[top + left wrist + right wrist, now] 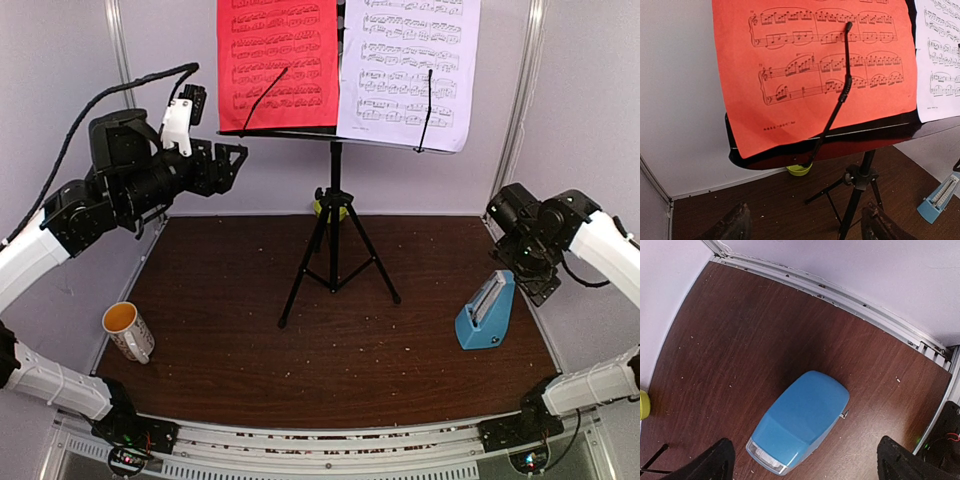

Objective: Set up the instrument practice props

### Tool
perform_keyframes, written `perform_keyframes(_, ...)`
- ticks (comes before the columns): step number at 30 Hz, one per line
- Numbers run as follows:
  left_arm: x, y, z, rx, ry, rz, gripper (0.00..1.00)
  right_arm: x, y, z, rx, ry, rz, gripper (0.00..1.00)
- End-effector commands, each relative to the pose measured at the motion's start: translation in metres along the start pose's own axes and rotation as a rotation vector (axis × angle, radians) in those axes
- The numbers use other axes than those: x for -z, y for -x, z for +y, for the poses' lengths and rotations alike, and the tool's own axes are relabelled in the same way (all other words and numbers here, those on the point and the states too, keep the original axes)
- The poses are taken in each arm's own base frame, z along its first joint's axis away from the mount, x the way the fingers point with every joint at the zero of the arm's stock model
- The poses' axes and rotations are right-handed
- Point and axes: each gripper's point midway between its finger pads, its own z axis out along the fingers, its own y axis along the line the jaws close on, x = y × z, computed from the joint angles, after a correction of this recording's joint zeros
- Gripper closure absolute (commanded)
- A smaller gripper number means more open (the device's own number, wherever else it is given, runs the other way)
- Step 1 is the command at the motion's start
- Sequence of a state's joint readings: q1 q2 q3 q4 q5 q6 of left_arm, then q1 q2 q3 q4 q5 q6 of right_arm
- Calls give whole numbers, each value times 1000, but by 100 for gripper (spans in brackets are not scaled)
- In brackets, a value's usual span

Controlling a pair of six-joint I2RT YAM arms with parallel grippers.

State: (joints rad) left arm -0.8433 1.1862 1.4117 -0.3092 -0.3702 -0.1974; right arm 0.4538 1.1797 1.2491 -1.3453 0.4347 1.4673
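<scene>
The metronome [487,312] stands at an angle to the right gripper's open fingers, so next the right gripper will turn in line with it and then go down to its top.
The black music stand [334,215] stands on its tripod at the back middle of the table. A red sheet [278,62] and a white sheet [408,68] rest side by side on its desk, each under a thin black retaining arm. My left gripper [234,160] hovers open just left of the desk's lower left corner, level with it, holding nothing; in the left wrist view the red sheet [815,70] fills the top. The blue metronome [487,312] stands at the right. My right gripper [805,462] hangs open above the metronome [800,421], apart from it.
A white patterned mug [129,331] stands near the front left edge. A small yellow-green bowl [329,208] sits at the back behind the stand's pole. White walls close in the table on the left, back and right.
</scene>
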Motion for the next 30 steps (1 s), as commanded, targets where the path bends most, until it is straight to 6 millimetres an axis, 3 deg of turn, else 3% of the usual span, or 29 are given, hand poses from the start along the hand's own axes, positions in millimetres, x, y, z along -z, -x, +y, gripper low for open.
perform_keyframes(1, 4, 7, 11, 23, 42, -34, 22, -2, -3, 10, -111, -9, 49, 0)
perform_keyframes(16, 8, 4, 22, 0, 77, -23, 22, -35, -25, 15, -211, -90, 143, 2)
perform_keyframes(20, 10, 3, 25, -2, 83, -22, 22, -41, -29, 17, -224, -99, 154, 7)
perform_keyframes(30, 11, 0, 29, -17, 94, -14, 22, -45, -35, 27, -189, -104, 183, 29)
